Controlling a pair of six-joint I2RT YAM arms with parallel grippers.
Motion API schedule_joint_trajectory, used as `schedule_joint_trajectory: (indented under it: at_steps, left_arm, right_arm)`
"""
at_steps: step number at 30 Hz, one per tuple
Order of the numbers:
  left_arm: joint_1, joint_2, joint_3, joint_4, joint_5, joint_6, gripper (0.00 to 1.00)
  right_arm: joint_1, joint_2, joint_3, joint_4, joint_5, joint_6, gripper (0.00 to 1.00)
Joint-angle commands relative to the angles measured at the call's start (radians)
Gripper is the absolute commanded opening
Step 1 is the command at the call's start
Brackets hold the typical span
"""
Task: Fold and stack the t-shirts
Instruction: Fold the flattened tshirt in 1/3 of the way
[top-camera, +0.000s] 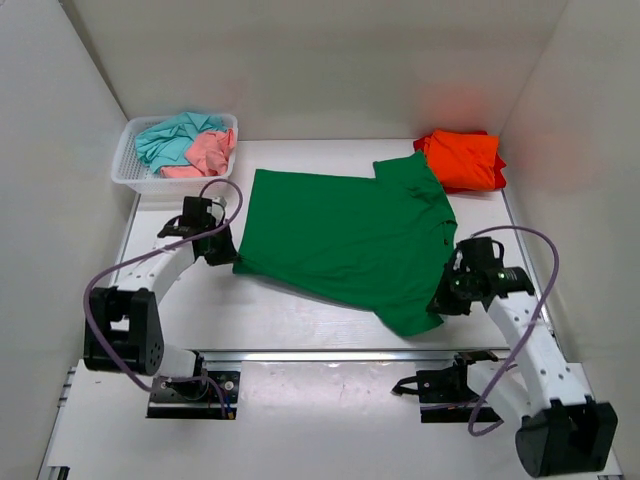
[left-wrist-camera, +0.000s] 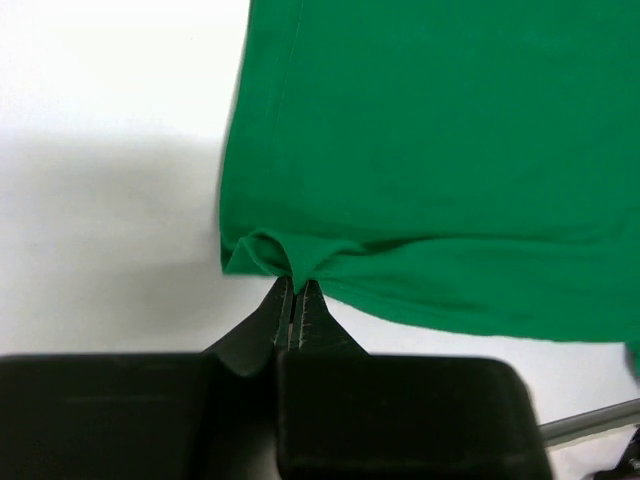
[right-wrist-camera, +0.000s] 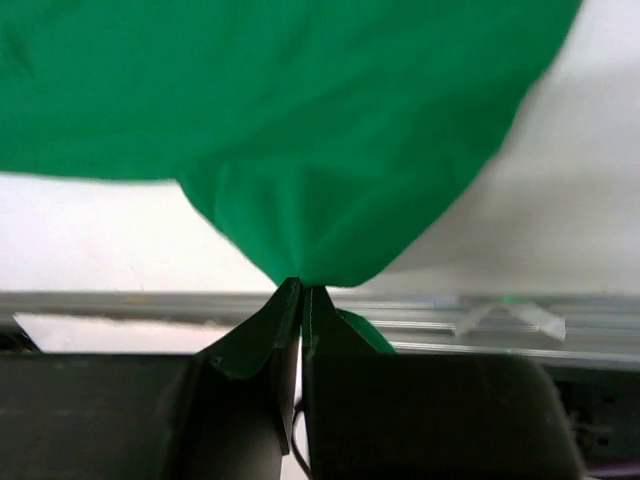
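Note:
My left gripper moves outward over the shirt's end nearest the basket next and releases the shirt, since the green t-shirt (top-camera: 345, 235) lies spread outward of its pinched corner.
A bright green t-shirt (top-camera: 345, 235) lies spread across the middle of the table, one sleeve pointing toward the back right. My left gripper (top-camera: 228, 255) is shut on its near-left hem corner; the left wrist view shows the green cloth (left-wrist-camera: 430, 150) pinched and puckered at the left gripper's tips (left-wrist-camera: 297, 283). My right gripper (top-camera: 440, 300) is shut on the shirt's right edge, and in the right wrist view the green fabric (right-wrist-camera: 300, 110) bunches into the right gripper's tips (right-wrist-camera: 301, 287). A folded orange t-shirt (top-camera: 462, 158) rests at the back right.
A white mesh basket (top-camera: 128, 170) at the back left holds a crumpled teal shirt (top-camera: 172, 138) and a pink shirt (top-camera: 208, 152). White walls close in the table on three sides. A metal rail (top-camera: 340, 354) runs along the near edge.

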Motion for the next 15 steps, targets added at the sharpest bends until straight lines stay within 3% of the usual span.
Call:
schedule_joint_trajectory:
  at_steps: [1, 8, 15]
  left_arm:
    - [0.009, 0.055, 0.107, 0.055, 0.025, 0.005, 0.0]
    - [0.009, 0.23, 0.265, 0.012, 0.035, 0.068, 0.0]
    - [0.001, 0.323, 0.325, -0.013, 0.089, 0.095, 0.0]
  right_arm:
    - [-0.033, 0.116, 0.096, 0.149, -0.012, -0.023, 0.0]
    - [-0.124, 0.306, 0.24, 0.204, -0.024, -0.12, 0.0]
    - [-0.141, 0.449, 0.328, 0.267, -0.046, -0.148, 0.01]
